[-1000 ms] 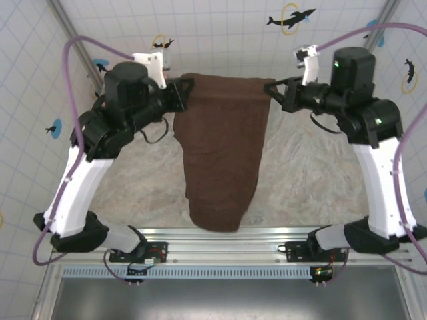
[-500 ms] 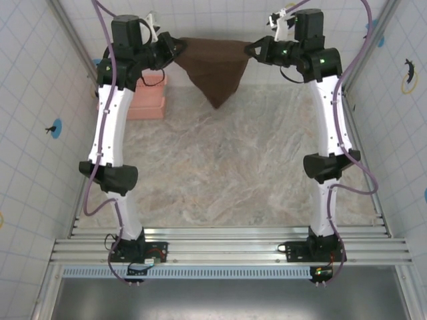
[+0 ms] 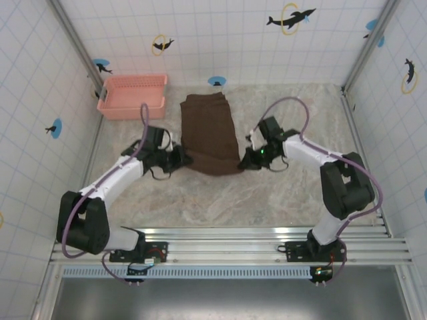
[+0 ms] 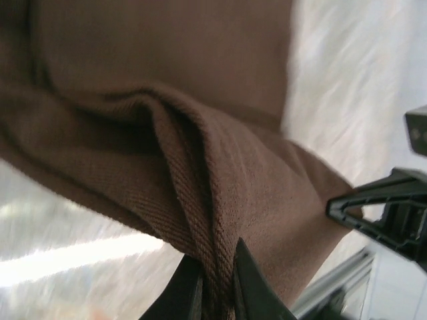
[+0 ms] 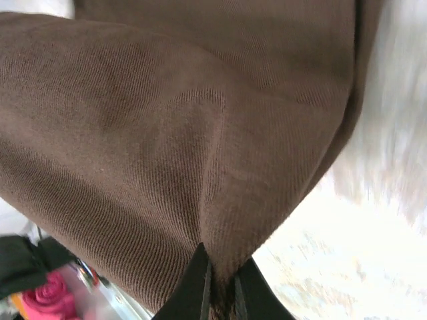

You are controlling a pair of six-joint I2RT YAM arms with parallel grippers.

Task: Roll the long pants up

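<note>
I will pull the pinched corner back over the open marbled tabletop, which lies back from my left gripper, and let go there. This will straighten the pants' sagging near end.
The long pants [image 3: 209, 131] lie as a dark brown folded strip on the table, running from the back wall toward me. My left gripper [image 3: 183, 159] is shut on their near left corner, and my right gripper [image 3: 245, 162] is shut on the near right corner. In the left wrist view a thick fold of pants [image 4: 220, 220] is pinched between my fingers, gripper [image 4: 217, 293]. The right wrist view shows brown twill pants [image 5: 200, 167] clamped in my gripper [image 5: 220, 293].
A pink plastic basket [image 3: 131, 95] stands at the back left, just left of the pants. The marbled tabletop [image 3: 227, 200] spreads open in front of the cloth. Tiled walls close in on three sides.
Both arms came down from holding the pants stretched high near the back wall. The cloth now lies on the table, and both grippers sit low at its near edge.
</note>
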